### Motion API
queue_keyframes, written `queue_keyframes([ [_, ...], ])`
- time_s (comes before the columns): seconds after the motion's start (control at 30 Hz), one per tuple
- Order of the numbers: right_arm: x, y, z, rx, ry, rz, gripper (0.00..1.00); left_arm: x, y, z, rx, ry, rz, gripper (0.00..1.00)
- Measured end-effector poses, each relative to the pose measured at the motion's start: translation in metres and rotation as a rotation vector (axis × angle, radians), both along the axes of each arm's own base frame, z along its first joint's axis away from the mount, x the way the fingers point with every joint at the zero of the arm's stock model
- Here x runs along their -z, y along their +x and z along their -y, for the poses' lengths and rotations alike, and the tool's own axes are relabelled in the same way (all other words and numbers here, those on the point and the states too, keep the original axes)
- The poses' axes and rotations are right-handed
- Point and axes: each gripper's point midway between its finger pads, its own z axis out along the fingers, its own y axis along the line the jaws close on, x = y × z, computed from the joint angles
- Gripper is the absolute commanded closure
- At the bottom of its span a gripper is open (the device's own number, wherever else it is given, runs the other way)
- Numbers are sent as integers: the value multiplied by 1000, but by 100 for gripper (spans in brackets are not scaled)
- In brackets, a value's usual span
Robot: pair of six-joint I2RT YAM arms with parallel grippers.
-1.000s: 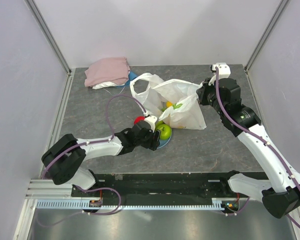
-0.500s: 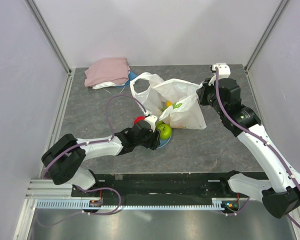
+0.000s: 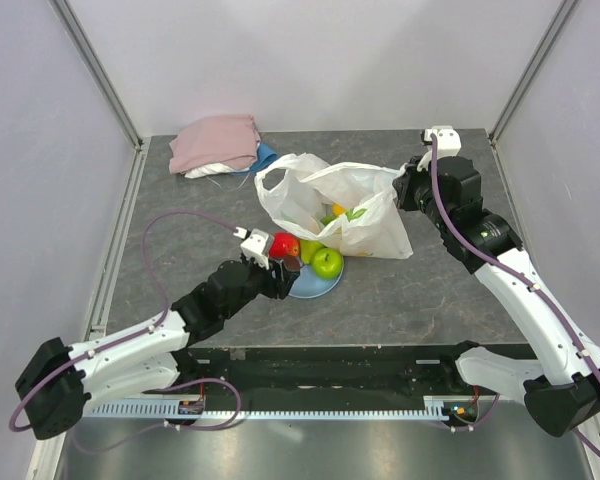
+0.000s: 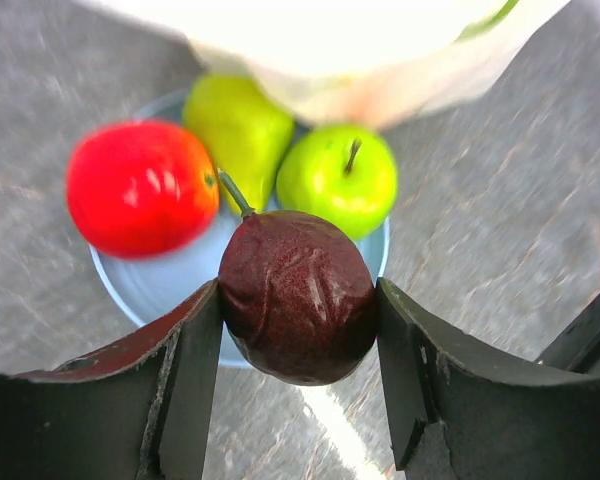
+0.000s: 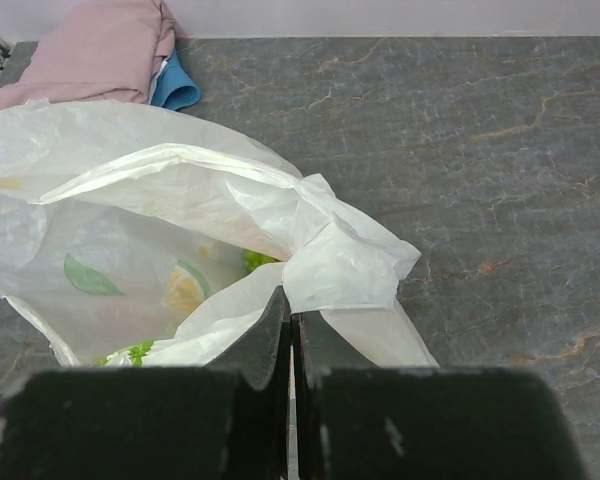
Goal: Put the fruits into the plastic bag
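Note:
I will lift my left gripper outward over the white plastic bag, then lower the dark brown-red fruit into the bag's opening (image 3: 323, 204), which is open beside my right gripper's hold.
My left gripper (image 4: 298, 330) is shut on the small dark brown-red fruit (image 4: 298, 297) and holds it above the near edge of the light-blue plate (image 4: 165, 285). On the plate lie a red apple (image 4: 140, 187), a yellow-green pear (image 4: 240, 125) and a green apple (image 4: 340, 180). In the top view my left gripper (image 3: 283, 264) is at the plate's (image 3: 315, 286) left side. The white plastic bag (image 3: 330, 200) lies just behind the plate. My right gripper (image 5: 290, 330) is shut on the bag's handle (image 5: 340, 265) and holds it up. Yellow and green fruit (image 3: 335, 213) show inside.
A folded pink cloth (image 3: 217, 142) lies at the back left with a blue item (image 3: 265, 155) beside it. Grey walls and metal rails (image 3: 115, 250) bound the table. My right arm (image 3: 480, 235) reaches along the right side.
My left arm has swung back toward the near left, and its gripper has risen off the plate with the dark fruit. The bag's mouth has shifted left. The right arm has not moved.

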Motion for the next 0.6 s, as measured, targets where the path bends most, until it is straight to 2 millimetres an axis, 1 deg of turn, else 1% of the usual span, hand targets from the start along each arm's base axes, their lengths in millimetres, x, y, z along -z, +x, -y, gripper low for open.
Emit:
queue_keyframes([
  [0.1, 0, 0, 0, -2, 1, -1, 100, -26, 1, -1, 0, -56, 61, 42],
  [0.2, 0, 0, 0, -2, 2, -1, 100, -56, 4, 9, 26, -94, 102, 42],
  [0.27, 0, 0, -1, -3, 6, -2, 100, -85, 8, 20, 51, -126, 136, 42],
  [0.37, 1, -1, -2, -6, 12, -5, 100, -136, 17, 36, 78, -179, 207, 45],
  [0.4, 1, -1, -2, -7, 14, -6, 100, -149, 20, 40, 83, -194, 227, 45],
  [0.43, 2, -1, -2, -8, 16, -9, 100, -167, 25, 47, 85, -208, 251, 45],
  [0.5, 3, -1, -2, -9, 17, -13, 100, -188, 35, 59, 89, -222, 278, 45],
  [0.53, 4, -1, -3, -11, 17, -14, 100, -194, 41, 65, 92, -225, 286, 45],
  [0.6, 4, -1, -3, -11, 17, -14, 100, -197, 51, 78, 101, -217, 286, 45],
])
